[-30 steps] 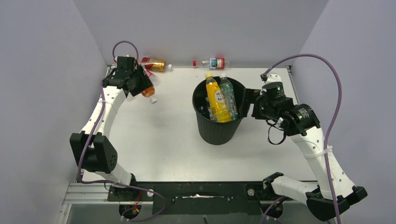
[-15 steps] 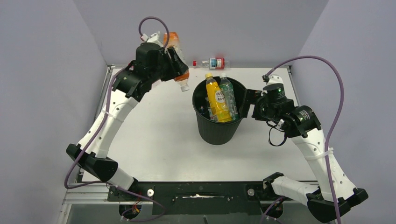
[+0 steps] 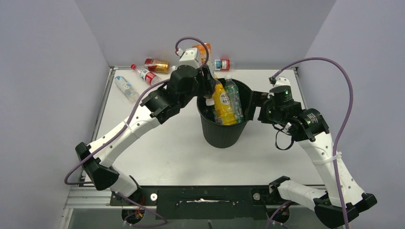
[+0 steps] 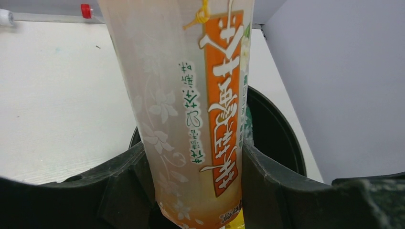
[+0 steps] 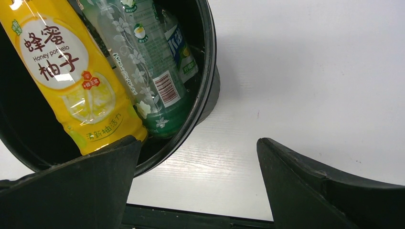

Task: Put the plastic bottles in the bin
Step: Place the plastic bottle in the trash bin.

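Next, my left gripper moves down and back to release the bottle in the bin's gap beside the yellow bottle, since that opening lies below it.
My left gripper [image 3: 206,78] is shut on an orange-labelled plastic bottle [image 3: 202,49], held neck-down over the left rim of the black bin [image 3: 222,134]. In the left wrist view that bottle [image 4: 191,95] fills the gap between the jaws of the gripper [image 4: 196,191], with the bin's rim [image 4: 282,138] behind it. A yellow bottle [image 3: 221,101] and a green-labelled one [image 3: 233,98] stand inside the bin. My right gripper [image 3: 255,105] is open beside the bin's right rim. The right wrist view shows that gripper [image 5: 198,181] empty, beside the yellow bottle [image 5: 71,71] and the green one [image 5: 143,62].
At the back left lie an amber bottle [image 3: 158,66], a red-labelled one [image 3: 147,75] and a blue-white one [image 3: 126,88]. Another red-labelled bottle [image 3: 220,64] lies against the back wall behind the bin. Grey walls close in three sides.
My left arm has swung from the back-left corner rightward to the bin, carrying the orange-labelled bottle. The right arm has stayed put.
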Controlling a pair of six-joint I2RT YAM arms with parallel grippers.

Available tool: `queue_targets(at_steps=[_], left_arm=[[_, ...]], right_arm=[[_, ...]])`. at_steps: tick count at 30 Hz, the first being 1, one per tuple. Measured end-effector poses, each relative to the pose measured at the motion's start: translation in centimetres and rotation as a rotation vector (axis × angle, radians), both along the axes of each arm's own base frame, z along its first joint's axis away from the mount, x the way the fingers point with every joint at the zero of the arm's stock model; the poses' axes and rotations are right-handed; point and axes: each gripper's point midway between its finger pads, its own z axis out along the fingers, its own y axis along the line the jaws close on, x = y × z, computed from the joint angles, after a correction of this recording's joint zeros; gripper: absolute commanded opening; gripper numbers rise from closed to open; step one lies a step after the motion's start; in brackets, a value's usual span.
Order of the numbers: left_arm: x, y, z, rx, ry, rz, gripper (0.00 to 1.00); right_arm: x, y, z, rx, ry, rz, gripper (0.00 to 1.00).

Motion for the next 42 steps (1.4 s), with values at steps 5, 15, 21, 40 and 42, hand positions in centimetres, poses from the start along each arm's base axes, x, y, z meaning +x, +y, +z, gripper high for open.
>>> queue_targets(at_steps=[5, 15, 21, 40, 42], left_arm=[[-0.9, 0.4, -2.9, 0.069, -0.038, 0.042, 0.46], [-2.7, 1.0, -5.1, 0.112, -0.141, 0.077, 0.49], [-2.5, 1.0, -4.8, 0.124, -0.171, 0.080, 0.87], [-3.3, 4.3, -1.2, 0.117, -0.219, 0.141, 0.89], [-3.0, 5.4, 0.0, 0.113, -0.224, 0.167, 0.89]], right_arm=[[0.0, 0.0, 0.0, 0.000, 0.000, 0.000, 0.99], [0.0, 0.0, -0.1, -0.001, 0.003, 0.001, 0.99], [0.0, 0.1, -0.1, 0.002, 0.004, 0.003, 0.99], [-0.2, 0.2, -0.5, 0.003, 0.016, 0.011, 0.98], [-0.2, 0.2, -0.7, 0.001, 0.019, 0.011, 0.98]])
